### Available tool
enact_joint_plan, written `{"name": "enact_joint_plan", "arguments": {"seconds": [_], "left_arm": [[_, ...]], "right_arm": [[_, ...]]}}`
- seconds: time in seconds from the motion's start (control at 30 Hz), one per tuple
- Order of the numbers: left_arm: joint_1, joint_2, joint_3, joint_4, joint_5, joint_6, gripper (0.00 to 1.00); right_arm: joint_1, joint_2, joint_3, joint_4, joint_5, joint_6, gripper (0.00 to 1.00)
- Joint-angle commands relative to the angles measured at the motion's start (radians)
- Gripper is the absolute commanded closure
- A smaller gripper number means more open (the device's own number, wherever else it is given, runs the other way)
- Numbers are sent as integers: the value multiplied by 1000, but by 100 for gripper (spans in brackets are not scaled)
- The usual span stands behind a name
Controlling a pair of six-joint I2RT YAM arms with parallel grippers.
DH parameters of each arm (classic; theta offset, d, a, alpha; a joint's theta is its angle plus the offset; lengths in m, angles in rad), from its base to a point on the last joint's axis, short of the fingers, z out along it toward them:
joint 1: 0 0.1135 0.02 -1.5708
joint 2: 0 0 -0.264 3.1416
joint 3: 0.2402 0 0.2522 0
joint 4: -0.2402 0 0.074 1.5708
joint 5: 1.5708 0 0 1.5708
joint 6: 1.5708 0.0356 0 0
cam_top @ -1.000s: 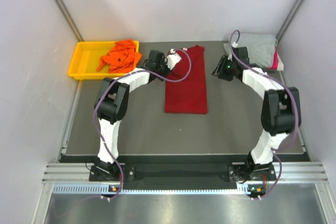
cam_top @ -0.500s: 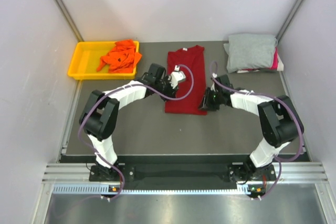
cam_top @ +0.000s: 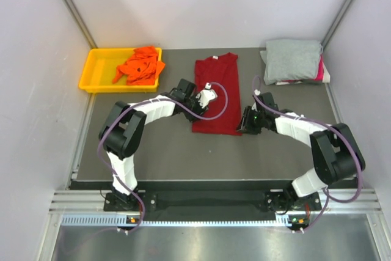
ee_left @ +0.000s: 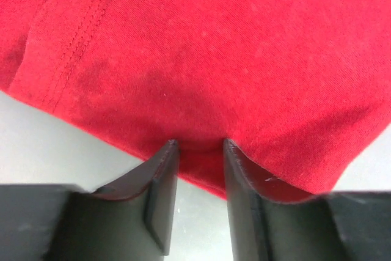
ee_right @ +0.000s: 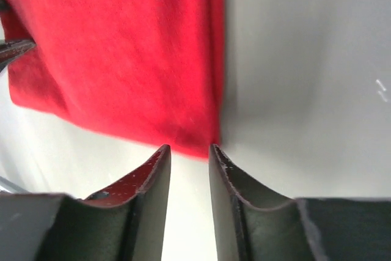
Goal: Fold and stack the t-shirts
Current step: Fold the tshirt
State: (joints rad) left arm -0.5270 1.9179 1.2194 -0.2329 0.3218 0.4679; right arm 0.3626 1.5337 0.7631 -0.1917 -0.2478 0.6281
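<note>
The right gripper moves down the short way onto the dark red t-shirt's near corner (cam_top: 239,133) (ee_right: 204,149) next and closes there, since that corner is just below its open fingers.
The dark red t-shirt (cam_top: 217,93) lies flat mid-table, folded into a long strip with its collar at the far end. My left gripper (cam_top: 200,106) is at its left edge. In the left wrist view its jaws stand a narrow gap apart, tips (ee_left: 199,143) over the red cloth's (ee_left: 201,53) edge. My right gripper (cam_top: 243,125) is at the near right corner. In the right wrist view its tips (ee_right: 190,147) stand narrowly apart, just short of the shirt's corner (ee_right: 122,47). The orange t-shirt (cam_top: 140,65) lies crumpled in the tray. The grey t-shirt (cam_top: 292,59) lies folded on the pink one (cam_top: 319,69).
A yellow plastic tray (cam_top: 91,73) stands at the back left. The grey and pink stack is at the back right corner. White walls close in the table on three sides. The left arm's cable loops over the red shirt.
My left gripper has come down from the shirt's collar end to its left edge. My right gripper has moved from beside the grey shirt to the red shirt's near right corner.
</note>
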Motion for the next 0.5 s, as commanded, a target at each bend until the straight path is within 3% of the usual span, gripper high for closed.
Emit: {"name": "enact_joint_plan", "arguments": {"seconds": [0.0,0.13,0.23,0.47], "left_arm": [[-34,-111,-52,-37,-60,54,48],[-106,-297,-167,3,-64,135,40],[-151,-345,-285,78,-114,231,39],[-163,-246,-342,188,-242,353,40]], "right_arm": [[-10,-105,-18,-94,47,-21,67],[-10,-150,-59,-78,7,4,59],[-8,-147,-96,-43,16,22,55],[-10,-55,-85,64,-13,58,53]]}}
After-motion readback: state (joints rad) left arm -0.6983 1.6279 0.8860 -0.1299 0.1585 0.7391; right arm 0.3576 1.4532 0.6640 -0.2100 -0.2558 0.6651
